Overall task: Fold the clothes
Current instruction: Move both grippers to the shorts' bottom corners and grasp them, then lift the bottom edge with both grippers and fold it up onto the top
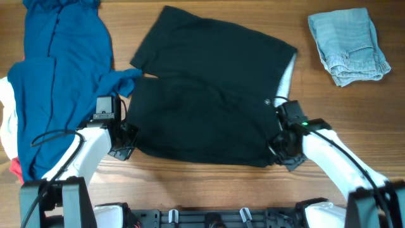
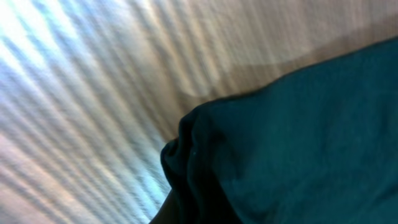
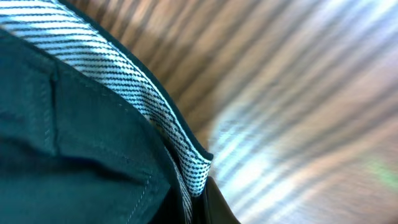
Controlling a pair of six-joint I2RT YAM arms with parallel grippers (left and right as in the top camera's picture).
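My left gripper will next lift outward to the shorts' far corner by the blue garment and let go there, because the near half of the shorts lies spread out.
Dark green shorts (image 1: 202, 95) lie spread on the wooden table, folded across their middle. My left gripper (image 1: 126, 142) is shut on the shorts' near left corner, whose bunched fabric (image 2: 205, 168) shows in the lower right of the left wrist view. My right gripper (image 1: 281, 152) is shut on the near right corner, where the white-patterned waistband lining (image 3: 186, 162) shows in the right wrist view. The fingertips themselves are mostly hidden by fabric.
A blue garment (image 1: 60, 76) lies at the left, partly over white and red cloth (image 1: 7, 126). Folded light denim shorts (image 1: 348, 47) sit at the far right. Bare wooden table (image 1: 354, 120) lies at the right.
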